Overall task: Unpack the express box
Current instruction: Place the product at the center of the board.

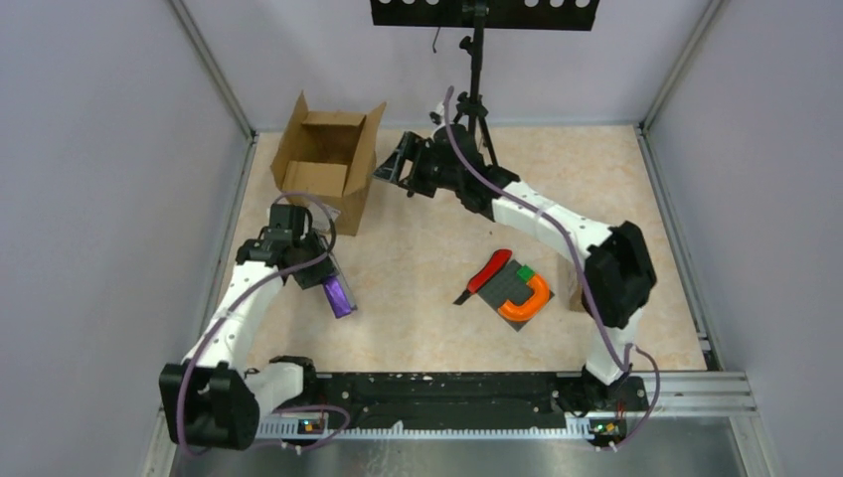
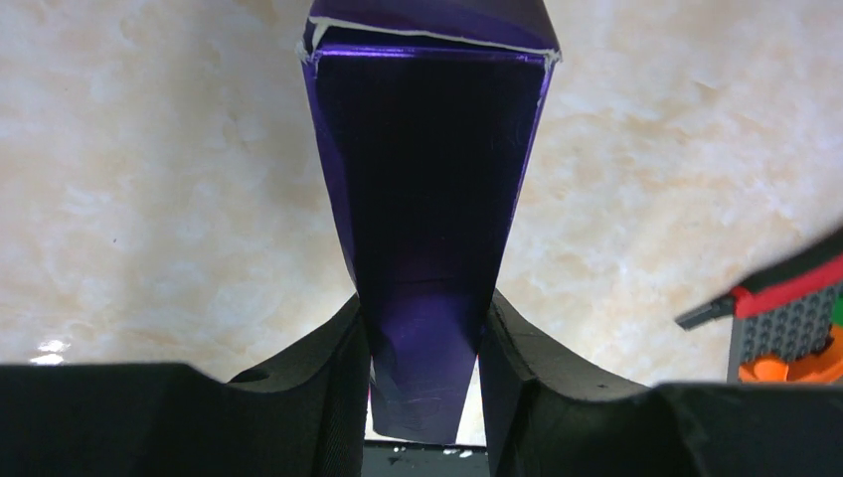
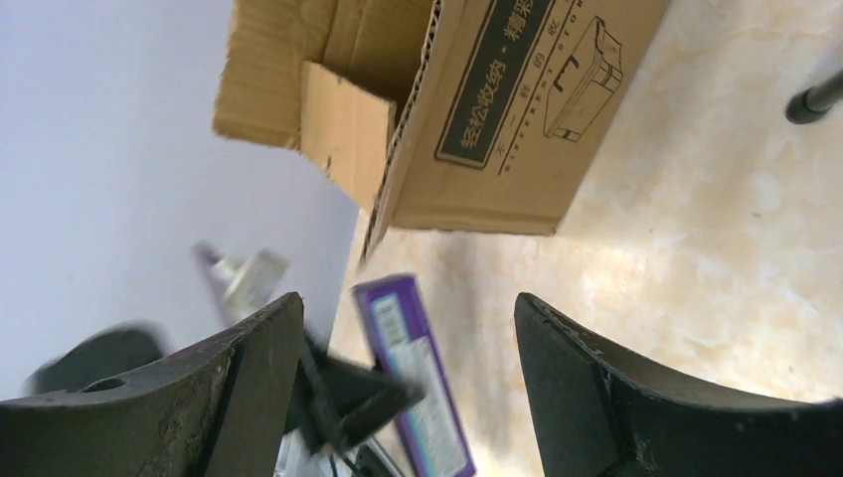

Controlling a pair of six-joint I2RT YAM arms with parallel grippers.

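Observation:
The left gripper lowers slightly next, then opens its fingers, to get the slim purple box onto the table clear of the express box.
The express box (image 1: 328,164), brown cardboard with its flaps open, stands at the back left; its printed side fills the top of the right wrist view (image 3: 517,109). My left gripper (image 1: 323,273) is shut on a slim purple box (image 1: 339,295), holding it just above the table in front of the express box. In the left wrist view both fingers (image 2: 338,368) press the purple box (image 2: 427,199) at its near end. My right gripper (image 1: 393,164) hovers to the right of the express box, open and empty (image 3: 406,303); between its fingers I see the purple box (image 3: 418,378) beyond.
A red-handled knife (image 1: 487,273) lies beside a grey plate (image 1: 509,283) carrying an orange U-shaped piece (image 1: 527,298) and a green block, right of centre. A black tripod stand (image 1: 477,89) rises at the back. Grey walls close in on three sides.

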